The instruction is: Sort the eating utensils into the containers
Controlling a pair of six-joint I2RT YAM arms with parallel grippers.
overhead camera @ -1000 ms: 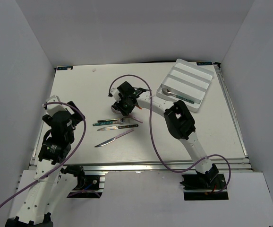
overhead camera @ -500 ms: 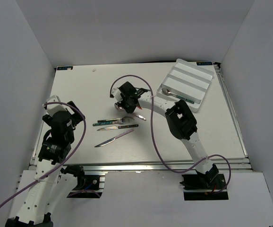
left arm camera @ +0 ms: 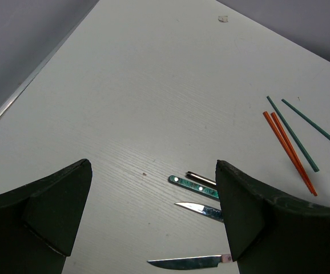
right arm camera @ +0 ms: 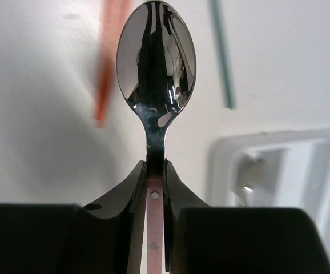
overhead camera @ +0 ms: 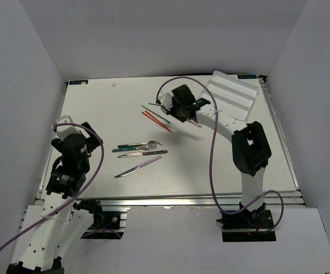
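Note:
The tray's edge slot (right arm camera: 255,178) is below my right gripper and to its right in the top view. I need to move across, go down and let go where a spoon already lies.
My right gripper (overhead camera: 181,108) is shut on a silver spoon (right arm camera: 156,57) by its pinkish handle and holds it above the table, just left of the white cutlery tray (overhead camera: 250,87). In the right wrist view the tray's corner (right arm camera: 279,171) lies to the right of the closed jaws (right arm camera: 155,171). Two red-orange chopsticks (overhead camera: 157,121) and two dark green chopsticks (overhead camera: 155,111) lie left of the right gripper. A green-handled fork (overhead camera: 137,147) and two knives (overhead camera: 143,153) (overhead camera: 137,166) lie mid-table. My left gripper (overhead camera: 73,145) is open and empty at the left; its jaws (left arm camera: 153,220) frame the utensils.
The right arm (overhead camera: 249,149) crosses the tray's near end and hides part of its slots. White walls enclose the table on three sides. A small white scrap (overhead camera: 114,84) lies at the far left of the table.
My right gripper has lifted the spoon and carried it up and to the right toward the tray, uncovering the chopsticks. The left arm has not moved.

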